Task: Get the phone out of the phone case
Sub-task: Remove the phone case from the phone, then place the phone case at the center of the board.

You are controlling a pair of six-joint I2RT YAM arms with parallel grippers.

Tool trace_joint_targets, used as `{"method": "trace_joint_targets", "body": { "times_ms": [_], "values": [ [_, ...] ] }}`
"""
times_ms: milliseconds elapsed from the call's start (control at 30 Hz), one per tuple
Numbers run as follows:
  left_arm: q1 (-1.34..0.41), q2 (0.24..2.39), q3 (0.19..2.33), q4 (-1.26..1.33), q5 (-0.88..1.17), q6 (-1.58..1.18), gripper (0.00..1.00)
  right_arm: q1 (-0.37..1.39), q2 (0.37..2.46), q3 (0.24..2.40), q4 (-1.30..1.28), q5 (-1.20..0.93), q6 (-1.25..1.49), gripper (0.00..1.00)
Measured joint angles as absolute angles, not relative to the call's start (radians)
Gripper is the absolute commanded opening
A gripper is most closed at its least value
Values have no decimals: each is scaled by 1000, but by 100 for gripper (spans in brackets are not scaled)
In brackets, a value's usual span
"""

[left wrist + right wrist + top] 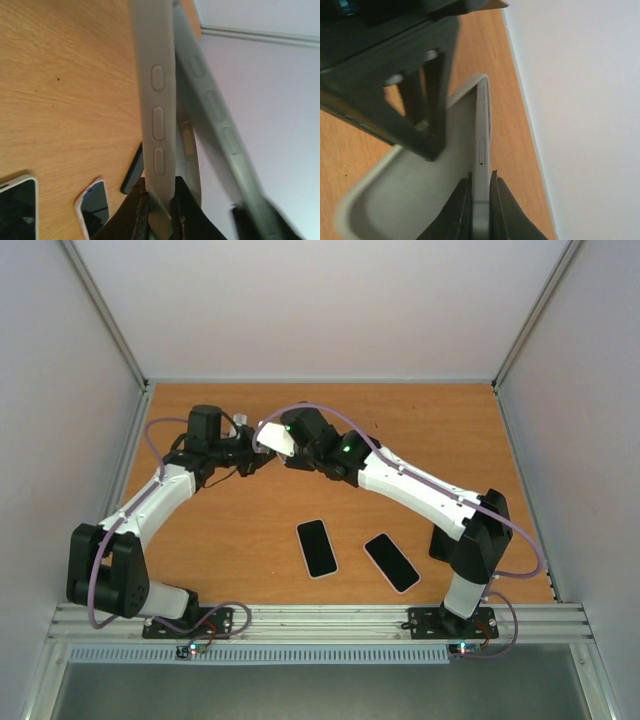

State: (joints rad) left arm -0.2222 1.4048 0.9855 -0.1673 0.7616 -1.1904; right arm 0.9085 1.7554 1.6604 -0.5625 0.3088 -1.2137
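My right gripper holds the phone. Next, my left gripper will lower the case to the table, turn it from its edge to flat and then release it.
A pale grey phone case [157, 125] with three raised button covers stands on edge, and my left gripper [160, 194] is shut on its lower rim. Beside it runs the grey side of the phone [215, 115], angled away from the case. In the right wrist view my right gripper [480, 177] is shut on the phone's [482, 145] thin edge, where a SIM slot shows. The case's hollow inside [420, 195] lies to its left. From above, both grippers meet over the back half of the table, a little left of the middle, with the white case [274, 437] between them.
Two dark-screened phones [316, 548] [391, 562] lie flat on the wooden table [250, 540] near the front. A dark flat object [440, 540] sits by the right arm's base. White enclosure walls [560, 390] surround the table.
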Motion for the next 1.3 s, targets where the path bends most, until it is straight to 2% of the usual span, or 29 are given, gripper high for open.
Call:
{"method": "trace_joint_targets", "body": {
  "times_ms": [267, 567, 967, 1300],
  "values": [
    [-212, 1407, 972, -279, 688, -1052, 0, 857, 1752, 1750, -547, 329, -1185, 1],
    [-202, 1407, 966, -329, 659, -968, 0, 816, 1749, 1752, -571, 351, -1168, 1],
    [-191, 1413, 1105, -495, 649, -564, 0, 744, 1721, 1764, -683, 335, -1061, 1],
    [-192, 1662, 1272, -527, 674, -420, 0, 698, 1678, 1742, -705, 336, -1017, 1]
  ]
}}
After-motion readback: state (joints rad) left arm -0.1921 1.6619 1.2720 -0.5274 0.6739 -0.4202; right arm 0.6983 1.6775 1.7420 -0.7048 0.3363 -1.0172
